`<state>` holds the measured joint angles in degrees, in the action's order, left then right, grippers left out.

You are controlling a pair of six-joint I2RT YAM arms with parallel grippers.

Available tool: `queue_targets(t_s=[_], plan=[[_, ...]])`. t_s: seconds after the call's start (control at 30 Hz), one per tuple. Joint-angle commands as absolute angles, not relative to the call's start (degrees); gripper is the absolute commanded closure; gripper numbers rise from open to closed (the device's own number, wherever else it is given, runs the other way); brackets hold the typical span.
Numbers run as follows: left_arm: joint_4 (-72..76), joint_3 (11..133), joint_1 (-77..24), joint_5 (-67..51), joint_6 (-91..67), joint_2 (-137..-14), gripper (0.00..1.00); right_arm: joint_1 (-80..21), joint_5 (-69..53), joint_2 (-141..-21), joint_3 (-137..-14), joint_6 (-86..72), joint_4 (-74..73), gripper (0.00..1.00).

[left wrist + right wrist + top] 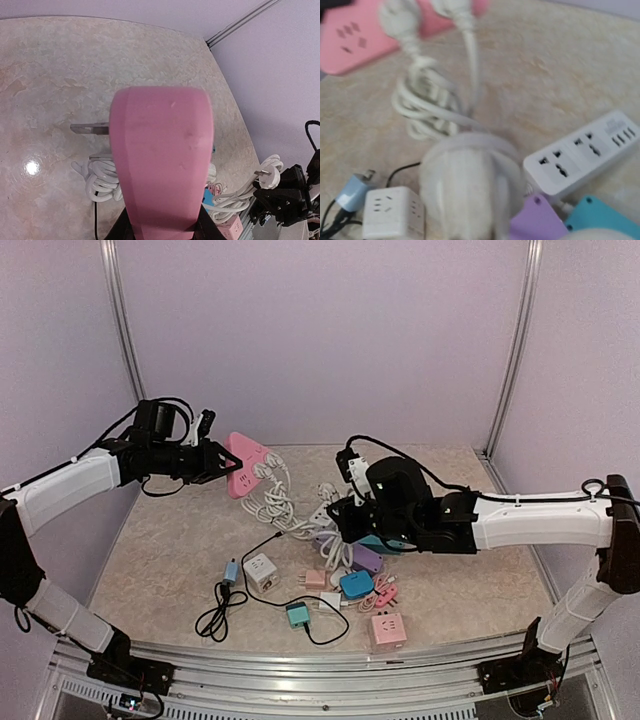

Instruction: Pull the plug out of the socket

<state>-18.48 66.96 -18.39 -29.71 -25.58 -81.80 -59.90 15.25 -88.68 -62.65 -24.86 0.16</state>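
Note:
The purple adapter point(366, 559) point(539, 221) lies below my right gripper and to its right in the top view, so I will move down that way and release the bare-pronged plug.
My left gripper point(215, 462) is shut on one end of a pink power strip point(246, 464) and holds it above the table. The strip fills the left wrist view point(160, 160), with my dark fingers point(125, 231) at its base. Two white plugs point(395, 17) sit in the strip, and their coiled white cables point(427, 107) hang down to the table. My right gripper point(340, 516) is to the right of the strip, shut on a separate white plug point(467, 190). That plug is blurred and hides my fingers. Its bare prongs show in the left wrist view point(267, 173).
A white power strip point(585, 152), a purple one and a teal one point(600, 215) lie under my right gripper, the last two face down. A white cube socket point(260, 570), a teal charger with a black cable point(298, 615) and a pink cube socket point(388, 630) lie nearer the front.

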Motion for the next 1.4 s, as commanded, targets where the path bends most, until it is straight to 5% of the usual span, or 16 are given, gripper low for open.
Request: queue_targets(t_s=[0.0,0.5,0.67,1.37], plan=[[-10.1,67.8,-17.9,-32.9,-25.7,-78.7,1.0,-57.6,14.0,-86.8,-59.7,-30.1,3.5,1.0],[-7.6,67.6,-18.7,-38.2,-24.0,-77.3,1.0,-50.9,7.0,-92.7,-56.7,-39.5,7.2,1.0],[-7.1,67.5,-19.0,-39.1,-23.8,-76.9,1.0,-49.6,6.4,-95.3,-56.6,-41.7,6.9,0.93],[-7.4,67.6,-20.1,-38.7,-23.0,-76.8,1.0,-49.5,8.0,-96.3,-56.2,-40.6,6.9,0.27]])
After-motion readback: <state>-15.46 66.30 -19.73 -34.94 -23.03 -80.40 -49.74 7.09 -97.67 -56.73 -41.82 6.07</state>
